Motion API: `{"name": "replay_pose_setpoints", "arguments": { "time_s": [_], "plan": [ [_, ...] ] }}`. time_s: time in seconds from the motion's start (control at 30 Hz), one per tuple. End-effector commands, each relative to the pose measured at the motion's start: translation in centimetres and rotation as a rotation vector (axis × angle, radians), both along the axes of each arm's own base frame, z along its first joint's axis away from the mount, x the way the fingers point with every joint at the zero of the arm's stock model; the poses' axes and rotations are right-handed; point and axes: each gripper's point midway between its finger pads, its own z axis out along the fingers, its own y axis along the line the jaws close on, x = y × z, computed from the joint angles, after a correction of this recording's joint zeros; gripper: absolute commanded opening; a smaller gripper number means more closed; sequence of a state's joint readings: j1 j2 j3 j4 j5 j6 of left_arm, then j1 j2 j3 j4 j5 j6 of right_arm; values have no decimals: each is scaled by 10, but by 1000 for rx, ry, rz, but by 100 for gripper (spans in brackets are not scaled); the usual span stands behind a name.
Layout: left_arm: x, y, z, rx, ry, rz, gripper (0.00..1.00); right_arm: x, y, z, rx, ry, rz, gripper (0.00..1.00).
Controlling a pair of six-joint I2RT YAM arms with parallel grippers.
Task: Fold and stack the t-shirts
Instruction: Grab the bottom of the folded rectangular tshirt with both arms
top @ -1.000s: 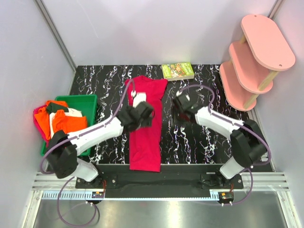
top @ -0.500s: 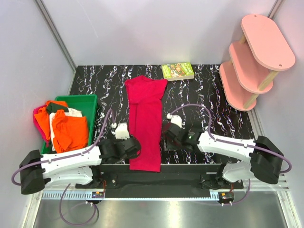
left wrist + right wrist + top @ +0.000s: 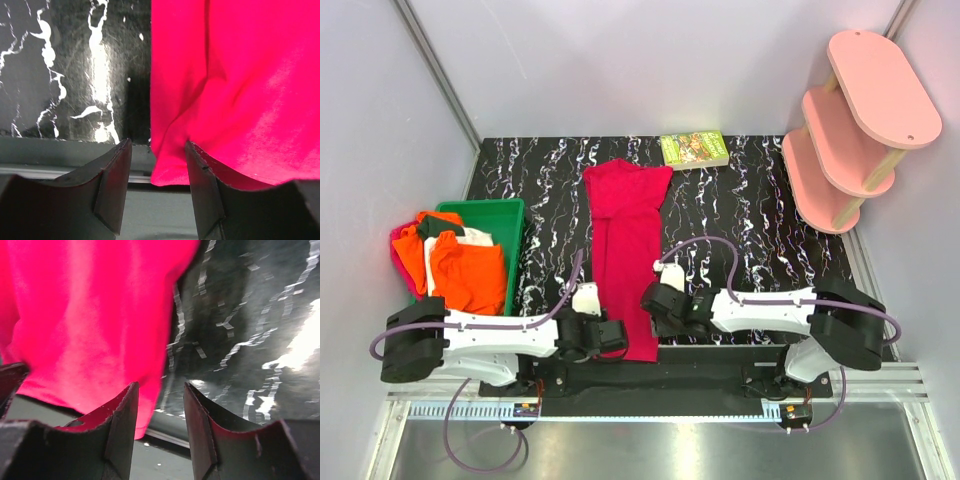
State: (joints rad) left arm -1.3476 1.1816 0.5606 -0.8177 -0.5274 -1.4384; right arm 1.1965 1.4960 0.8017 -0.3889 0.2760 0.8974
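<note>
My right gripper needs to go back and sideways next, onto the hem's near corner [image 3: 655,357] [image 3: 142,432], because that corner is behind my fingers, toward the left in the wrist view.
A crimson-red t-shirt [image 3: 625,230], folded lengthwise into a long strip, lies down the middle of the black marbled table, its hem at the near edge. My left gripper [image 3: 612,337] is open at the hem's left corner. In the left wrist view the red cloth [image 3: 240,90] hangs over the table edge and its corner lies between my open fingers [image 3: 157,165]. My right gripper [image 3: 653,303] is open at the hem's right corner. In the right wrist view the cloth [image 3: 90,315] reaches the left finger and the gap [image 3: 160,410] is otherwise empty.
A green bin [image 3: 480,207] at the left holds an orange shirt [image 3: 470,270], a white one [image 3: 475,238] and a magenta-pink one [image 3: 398,240]. A small green book [image 3: 694,149] lies at the back. A pink tiered shelf [image 3: 860,120] stands at the back right.
Both arms have drawn back from the middle of the red shirt to its hem at the near table edge. The shirt has not moved.
</note>
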Motion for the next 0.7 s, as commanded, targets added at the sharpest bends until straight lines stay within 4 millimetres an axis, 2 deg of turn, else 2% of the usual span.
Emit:
{"name": "replay_pose_setpoints", "arguments": {
  "time_s": [0.0, 0.33, 0.67],
  "plan": [
    [-2, -8, 2, -73, -3, 69, 51, -11, 22, 1, 64, -12, -2, 49],
    [-2, -10, 0, -75, -10, 72, 51, -42, 21, -8, 62, 25, 10, 49],
    [-3, -17, -6, -79, 6, 59, 51, -49, 16, -29, 26, 70, -10, 46]
  ]
}}
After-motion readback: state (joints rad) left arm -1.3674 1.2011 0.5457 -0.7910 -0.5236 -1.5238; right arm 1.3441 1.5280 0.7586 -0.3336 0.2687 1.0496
